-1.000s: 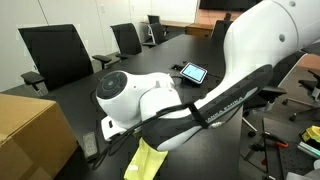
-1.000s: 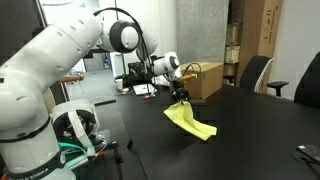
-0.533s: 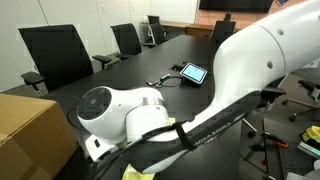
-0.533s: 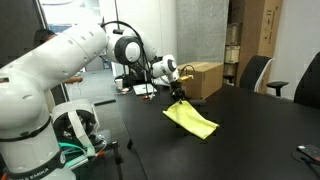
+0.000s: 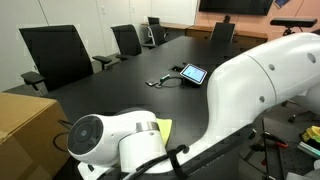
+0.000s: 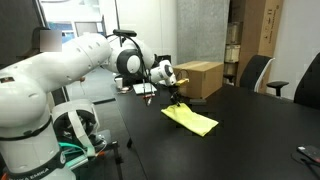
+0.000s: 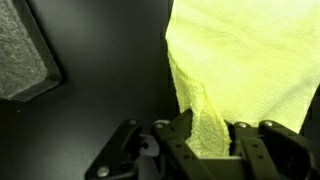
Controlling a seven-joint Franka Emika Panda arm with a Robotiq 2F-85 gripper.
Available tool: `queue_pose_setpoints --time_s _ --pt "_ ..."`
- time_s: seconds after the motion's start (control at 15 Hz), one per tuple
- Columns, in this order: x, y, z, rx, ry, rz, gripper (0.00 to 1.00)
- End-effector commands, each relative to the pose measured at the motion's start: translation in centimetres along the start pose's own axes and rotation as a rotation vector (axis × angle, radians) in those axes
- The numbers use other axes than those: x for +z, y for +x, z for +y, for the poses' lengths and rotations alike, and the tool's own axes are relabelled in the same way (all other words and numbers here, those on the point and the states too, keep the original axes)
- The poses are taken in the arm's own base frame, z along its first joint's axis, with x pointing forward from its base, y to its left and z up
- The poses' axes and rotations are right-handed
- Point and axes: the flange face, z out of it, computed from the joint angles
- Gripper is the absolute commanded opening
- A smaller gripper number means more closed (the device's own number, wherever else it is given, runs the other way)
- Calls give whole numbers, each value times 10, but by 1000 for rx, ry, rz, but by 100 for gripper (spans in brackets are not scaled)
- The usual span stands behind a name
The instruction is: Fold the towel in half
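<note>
The gripper should next release the cloth of the corner [image 6: 179,105] [image 7: 205,128], bunched between its shut fingers, a few centimetres higher up than it is now. It will then rise empty above the table.
The pale yellow towel [image 6: 192,118] lies on the black table, one corner lifted. In an exterior view my gripper [image 6: 177,100] holds that raised corner just above the table, near the cardboard box. In the wrist view the towel [image 7: 250,70] fills the upper right, and a bunched fold of it runs down between my fingers [image 7: 210,138], which are shut on it. In an exterior view only a small patch of the towel [image 5: 163,129] shows behind the arm, and the gripper is hidden.
A brown cardboard box [image 6: 198,78] stands on the table just behind the gripper, also at the left edge [image 5: 25,135]. A tablet [image 5: 193,73] with a cable lies mid-table. Office chairs [image 5: 55,55] ring the table. A grey pad [image 7: 22,55] shows in the wrist view.
The arm has swung toward the box side, carrying the towel's gripped corner with it. The towel has been pulled flatter on the table. The arm's body now blocks more of one exterior view.
</note>
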Motion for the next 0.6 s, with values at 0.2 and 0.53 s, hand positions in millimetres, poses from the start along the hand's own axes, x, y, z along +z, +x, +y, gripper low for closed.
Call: queue_pose_setpoints --time_s 0.2,0.53 --pt "-29 -48 23 291 -41 32 6" --pt "-63 -63 24 522 -3 82 56"
